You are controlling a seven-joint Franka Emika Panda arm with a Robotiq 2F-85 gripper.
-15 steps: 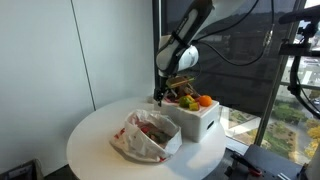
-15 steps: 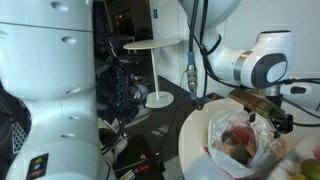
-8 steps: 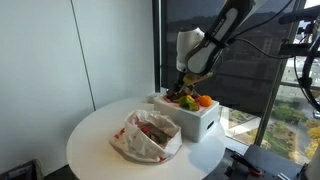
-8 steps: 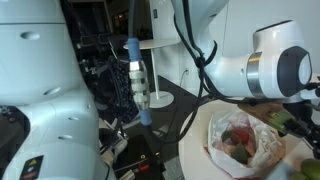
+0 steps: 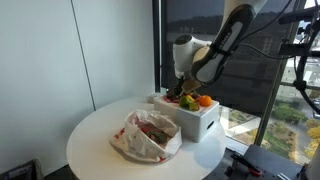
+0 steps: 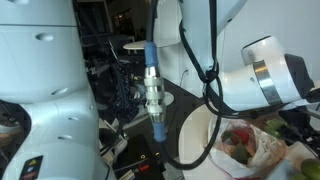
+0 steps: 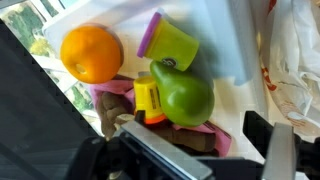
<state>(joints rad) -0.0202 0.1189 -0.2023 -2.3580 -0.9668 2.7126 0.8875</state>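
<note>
The robot needs to lower its gripper over the wide end of the green pear point(image 7: 184, 94) in the white box next, and then close it.
My gripper point(image 5: 184, 92) hangs just above the white box point(image 5: 200, 123) on the round table, and its jaws stand open and empty. In the wrist view the gripper point(image 7: 192, 138) looks down into the box. Directly below lie a green pear point(image 7: 184, 94), a small yellow bottle point(image 7: 148, 100) and a brown piece on a pink tray point(image 7: 205, 138). An orange point(image 7: 92, 53) and a green cup with a purple rim point(image 7: 170, 42) lie farther off. The orange point(image 5: 205, 100) also shows at the box's top in an exterior view.
A crumpled plastic bag point(image 5: 148, 136) full of red and green items lies beside the box on the white round table point(image 5: 95, 140); the bag point(image 6: 248, 146) shows in both exterior views. A window wall stands behind the box. A white side table point(image 6: 150, 45) stands on the floor beyond.
The arm has swung from the box's far left corner to above its middle, and the wrist has turned. The jaws stay open. Nothing in the box has moved.
</note>
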